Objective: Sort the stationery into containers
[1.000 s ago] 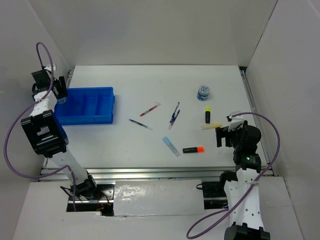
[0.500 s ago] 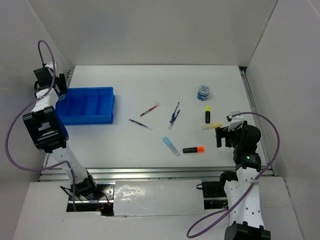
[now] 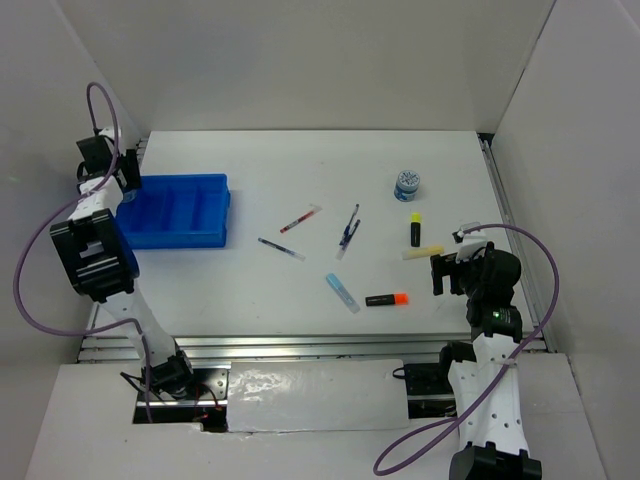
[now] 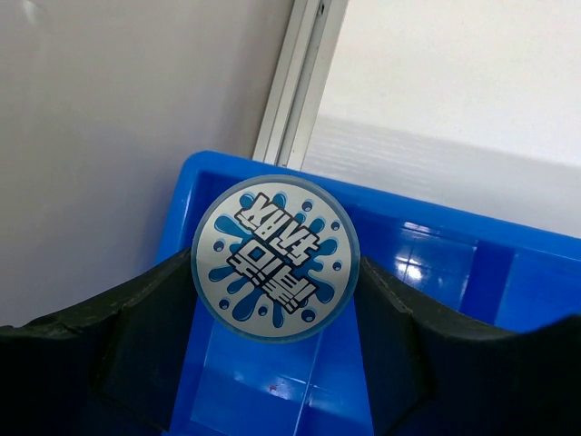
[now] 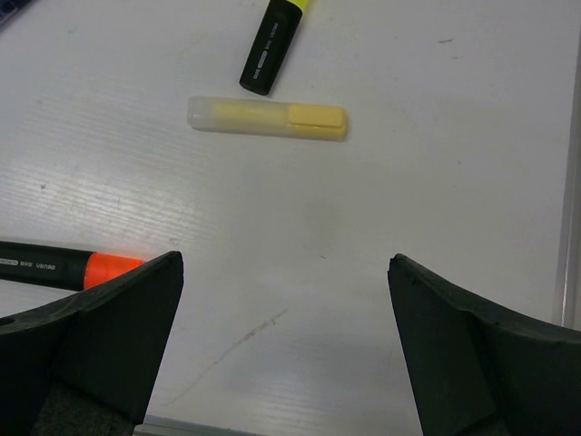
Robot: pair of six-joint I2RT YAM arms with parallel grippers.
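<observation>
The pot still hangs above the tray's rim, so my left gripper needs to lower next and release it in the tray's end section (image 4: 247, 368), below the gripper.
My left gripper (image 3: 122, 182) is shut on a round blue-white pot (image 4: 276, 257), holding it above the left end compartment of the bright blue tray (image 3: 175, 212), which also shows in the left wrist view (image 4: 436, 263). My right gripper (image 3: 445, 272) is open and empty over the table at the right, and shows in its wrist view (image 5: 286, 354). Just beyond it lie a cream bar (image 5: 268, 118), a yellow-capped highlighter (image 5: 272, 45) and an orange-capped highlighter (image 5: 68, 266). A second pot (image 3: 407, 185) stands further back.
On the table's middle lie a red pen (image 3: 299, 219), a blue-purple pen (image 3: 349, 228), another thin pen (image 3: 281, 249) and a pale blue bar (image 3: 342, 292). White walls close in the left, back and right. A metal rail (image 4: 304, 82) runs behind the tray's left end.
My left gripper with the pot has shifted a little toward the back along the tray's left end. The right arm and the loose items have not moved.
</observation>
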